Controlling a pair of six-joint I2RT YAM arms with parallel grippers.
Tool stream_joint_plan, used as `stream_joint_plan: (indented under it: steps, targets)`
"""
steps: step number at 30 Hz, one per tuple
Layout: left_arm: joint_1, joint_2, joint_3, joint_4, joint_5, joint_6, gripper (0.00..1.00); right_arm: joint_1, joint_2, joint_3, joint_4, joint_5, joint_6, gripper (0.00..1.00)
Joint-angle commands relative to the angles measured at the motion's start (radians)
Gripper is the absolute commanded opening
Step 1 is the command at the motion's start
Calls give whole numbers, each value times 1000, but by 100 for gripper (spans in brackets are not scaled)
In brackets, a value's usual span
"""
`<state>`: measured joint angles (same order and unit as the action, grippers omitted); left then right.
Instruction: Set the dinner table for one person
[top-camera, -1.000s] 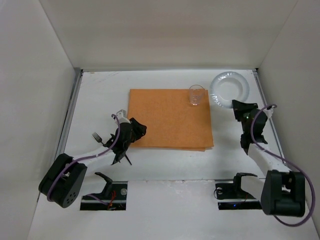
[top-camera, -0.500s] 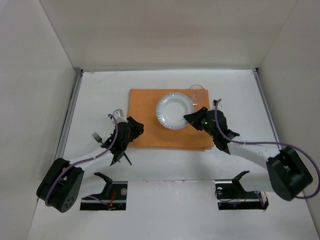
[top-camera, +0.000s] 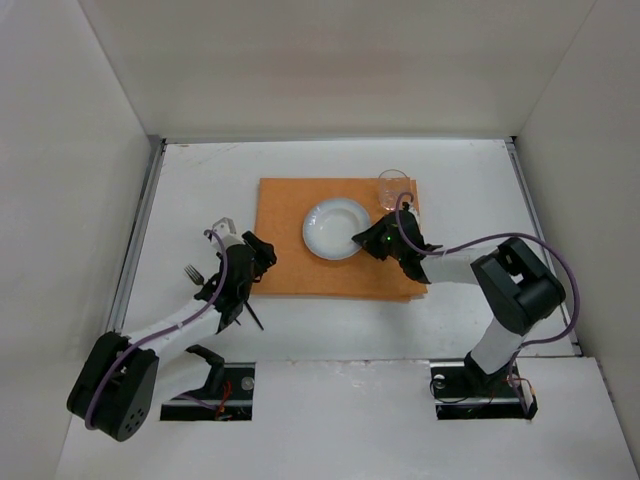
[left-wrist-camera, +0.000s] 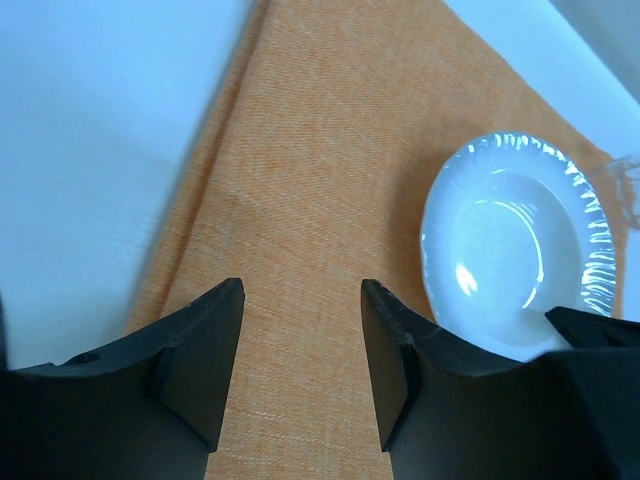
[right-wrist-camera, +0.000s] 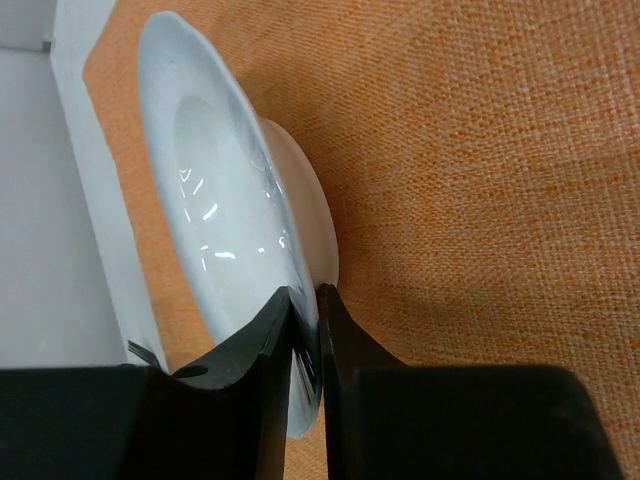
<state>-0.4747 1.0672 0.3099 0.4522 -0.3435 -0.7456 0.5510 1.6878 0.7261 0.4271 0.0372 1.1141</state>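
The plate (top-camera: 334, 226) is closer to the placemat's far edge, and the placemat's near edge is back of my right gripper. I will move the plate back gently and let go of the plate's rim.
The dinner table (top-camera: 200, 190) is a white tabletop with an orange placemat (top-camera: 300, 210) at its middle. On the placemat is a white plate (top-camera: 334, 226), slightly tilted. My right gripper (top-camera: 371, 240) is shut on the plate's right rim. In the right wrist view the plate (right-wrist-camera: 220, 190) is seen edge-on, its rim pinched in the gripper (right-wrist-camera: 305, 320). My left gripper (top-camera: 263, 254) is open and holds nothing, just over the placemat's left edge. Its wrist view shows the gripper (left-wrist-camera: 300, 345) above orange cloth (left-wrist-camera: 330, 160), with the plate (left-wrist-camera: 505, 240) to the right.
A clear glass (top-camera: 393, 188) stands on the placemat's back right corner, close behind the right gripper. A fork (top-camera: 195, 273) lies on the white table left of my left arm. White walls enclose the table, with grey rails (top-camera: 140, 230) along its sides.
My right arm carried the plate from the back right corner onto the placemat and then a little further left. My left gripper opened wider and shifted slightly left.
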Motion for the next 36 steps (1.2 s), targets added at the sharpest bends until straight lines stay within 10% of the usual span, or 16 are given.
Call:
stream_joint_plan:
  steps: [1,9,17,29,36]
  targets:
    - [2,-23,4,-33,-78,31,48,2,3,61,136,-36,67,15]
    - [-40,-105,44,-233,-172,41,47,5,12,16,91,-49,67,32]
    - [-67,-294,63,-504,-209,43,47,20,-17,-22,154,-111,107,12]
    - [-118,-374,81,-757,-193,-46,42,51,-51,-97,197,-114,147,14]
    - [-182,-305,87,-840,-227,-147,39,71,-95,-158,188,-51,150,44]
